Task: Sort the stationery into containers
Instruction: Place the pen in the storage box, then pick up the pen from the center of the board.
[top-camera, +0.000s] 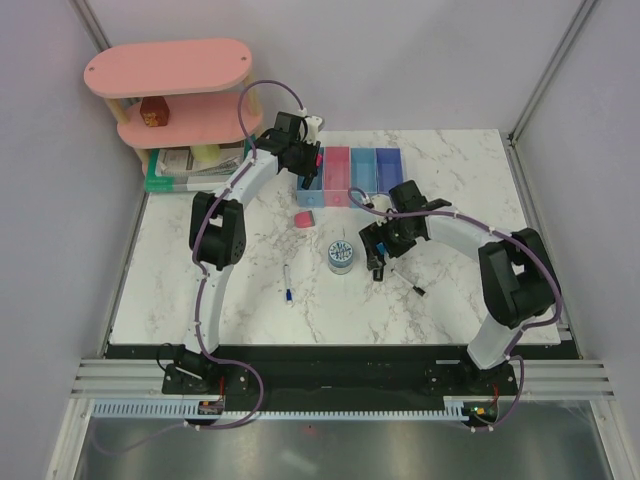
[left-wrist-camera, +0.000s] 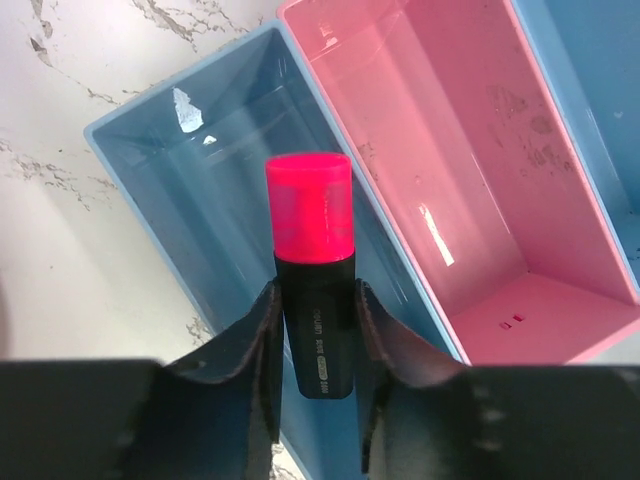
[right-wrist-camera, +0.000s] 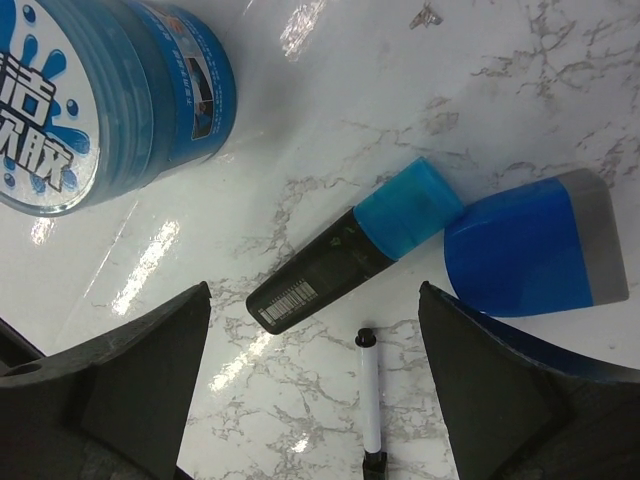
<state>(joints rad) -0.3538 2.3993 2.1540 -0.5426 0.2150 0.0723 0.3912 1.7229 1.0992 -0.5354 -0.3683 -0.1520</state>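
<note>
The black marker's blue capped end (right-wrist-camera: 390, 222) is below and outward of my right gripper, and that gripper's fingers are open. My right gripper needs to move down and ease outward onto it next.
My left gripper (left-wrist-camera: 315, 335) is shut on a black marker with a pink cap (left-wrist-camera: 310, 215). It hangs over the leftmost light-blue bin (left-wrist-camera: 190, 165), with the pink bin (left-wrist-camera: 450, 150) beside it. From above, this gripper (top-camera: 303, 160) sits at the left end of the bin row (top-camera: 350, 170). My right gripper (right-wrist-camera: 315, 295) stands open above the table. Below it lie a black marker with a blue cap (right-wrist-camera: 345, 260) and a thin pen (right-wrist-camera: 368, 395). The blue block (right-wrist-camera: 530, 245) is to their right and the round tin (right-wrist-camera: 90, 90) to their upper left. A pink eraser (top-camera: 305, 218) and a blue-capped white pen (top-camera: 287, 283) lie apart.
A large pink tiered shelf (top-camera: 170, 70) stands at the back left, with a small red-brown box (top-camera: 153, 112) on it and a green-edged stack of books (top-camera: 190, 170) below. Walls close the left, back and right sides.
</note>
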